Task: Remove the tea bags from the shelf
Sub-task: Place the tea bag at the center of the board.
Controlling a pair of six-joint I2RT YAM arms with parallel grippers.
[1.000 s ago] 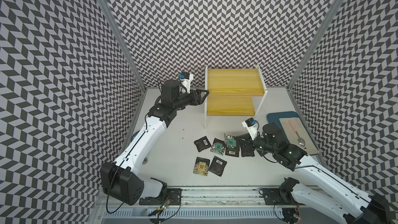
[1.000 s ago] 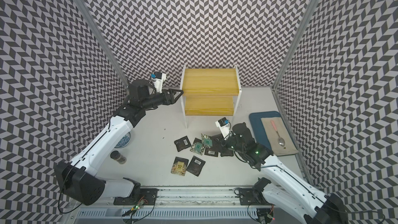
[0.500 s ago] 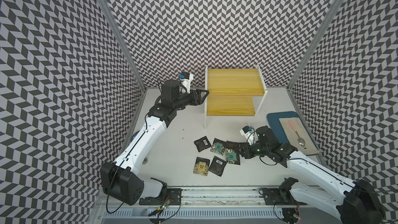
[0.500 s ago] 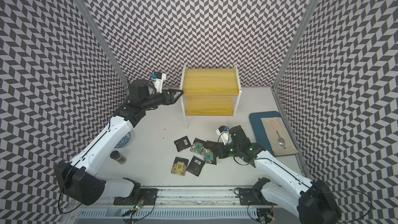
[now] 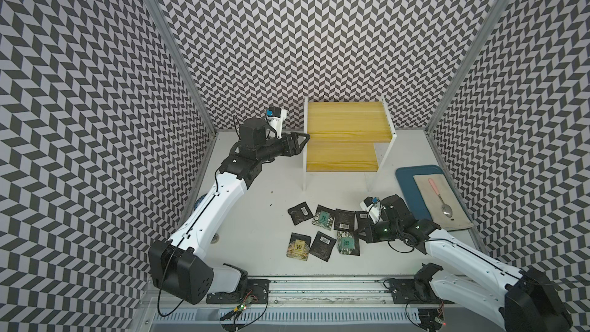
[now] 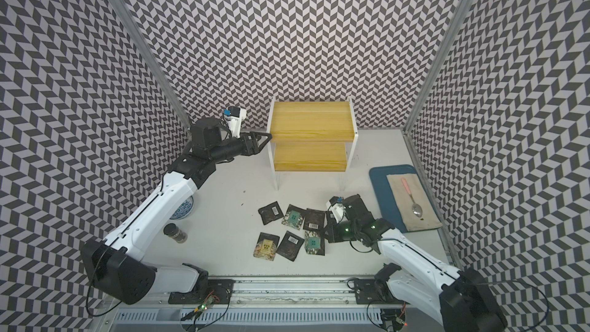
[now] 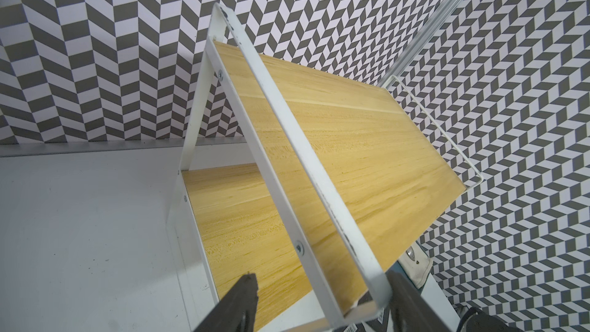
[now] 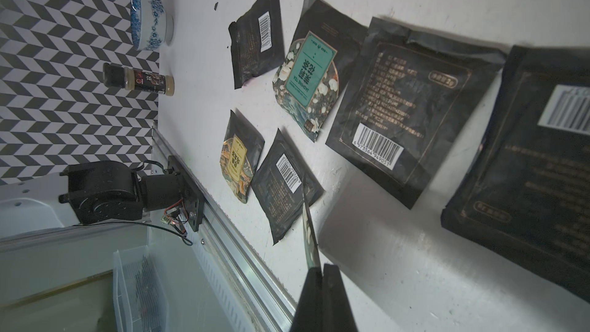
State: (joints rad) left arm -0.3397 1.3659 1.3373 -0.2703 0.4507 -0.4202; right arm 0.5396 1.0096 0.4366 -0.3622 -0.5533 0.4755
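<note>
The tabletop is empty next to the near barcoded tea bag, so my right gripper should go down a little over that open spot next and let go of the green-faced tea bag.
The shelf (image 5: 348, 122) stands at the back, and both of its yellow boards are bare. My left gripper (image 5: 305, 137) is open at the shelf's left side panel (image 7: 287, 116). In the left wrist view its fingers (image 7: 245, 295) straddle the panel's front corner. Several tea bags (image 5: 344, 219) lie flat on the table in front of the shelf. My right gripper (image 5: 361, 234) is shut on a green-faced tea bag (image 5: 346, 242), held low at the near right of the group. The right wrist view shows that tea bag (image 8: 309, 218) edge-on, rising from the shut right gripper (image 8: 322, 266).
A dark blue tray (image 5: 405, 186) with a beige cloth and a pink-handled spoon (image 5: 442, 201) lies at the right. A blue-patterned bowl (image 6: 182, 210) and a spice jar (image 6: 175, 233) stand at the left, under my left arm. A metal rail (image 5: 319, 285) runs along the front.
My right gripper has carried the green-faced tea bag down and toward the front, to just beside the bags on the table. The left arm has not moved.
</note>
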